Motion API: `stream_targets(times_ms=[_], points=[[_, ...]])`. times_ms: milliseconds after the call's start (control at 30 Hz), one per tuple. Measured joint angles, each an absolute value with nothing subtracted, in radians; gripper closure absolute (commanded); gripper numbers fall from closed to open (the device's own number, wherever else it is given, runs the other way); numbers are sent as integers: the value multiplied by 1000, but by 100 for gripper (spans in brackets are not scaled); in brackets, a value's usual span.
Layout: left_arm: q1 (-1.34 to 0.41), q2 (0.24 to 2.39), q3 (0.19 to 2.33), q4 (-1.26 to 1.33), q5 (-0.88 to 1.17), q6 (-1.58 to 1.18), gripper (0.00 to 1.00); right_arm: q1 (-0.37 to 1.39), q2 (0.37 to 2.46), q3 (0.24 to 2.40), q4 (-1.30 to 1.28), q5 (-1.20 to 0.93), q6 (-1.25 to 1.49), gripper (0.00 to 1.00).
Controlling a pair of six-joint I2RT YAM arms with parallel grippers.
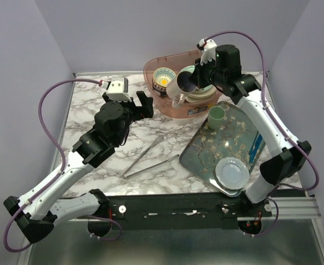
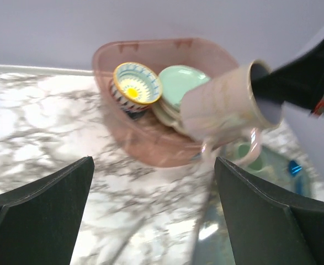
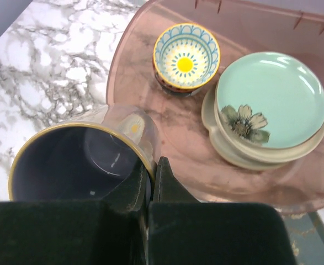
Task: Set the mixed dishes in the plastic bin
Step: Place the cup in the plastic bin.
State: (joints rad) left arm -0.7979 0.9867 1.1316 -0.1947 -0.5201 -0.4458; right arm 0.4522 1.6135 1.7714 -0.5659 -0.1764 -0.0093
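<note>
Next, my right gripper should carry the mug to the middle of the mint-green plate, lower and release it, since that lies below, to its right in the wrist view.
The translucent pink plastic bin stands at the back of the table. Inside it lie a navy-and-yellow patterned bowl and a mint-green plate resting on a beige dish. My right gripper is shut on the rim of a pale lilac mug, one finger inside and one outside. It holds the mug tilted over the bin's near-left side. My left gripper is open and holds nothing, hovering left of the bin and facing it.
A floral-printed tray lies right of centre with a green cup, a pale blue plate and a blue utensil on it. Long metal tongs lie on the marble in front of the bin.
</note>
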Motion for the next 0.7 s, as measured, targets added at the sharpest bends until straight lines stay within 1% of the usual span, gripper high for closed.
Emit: stream_targets(times_ms=[167,333,500,700], points=[[-724,976,1098,-292,-467,-244,1,430,1754,1913,-559,-178,-33,100],[-712,897,947,-302,-493,-79,1,402,1894,2043,-569,-181,-52,100],[-701,848,853,-292,-507,-7,1,368,1980,2093,-582,-181,-63,100],[-682,814,816,-275,-507,20,1,337,2045,2131,-582,-149,-72,100]])
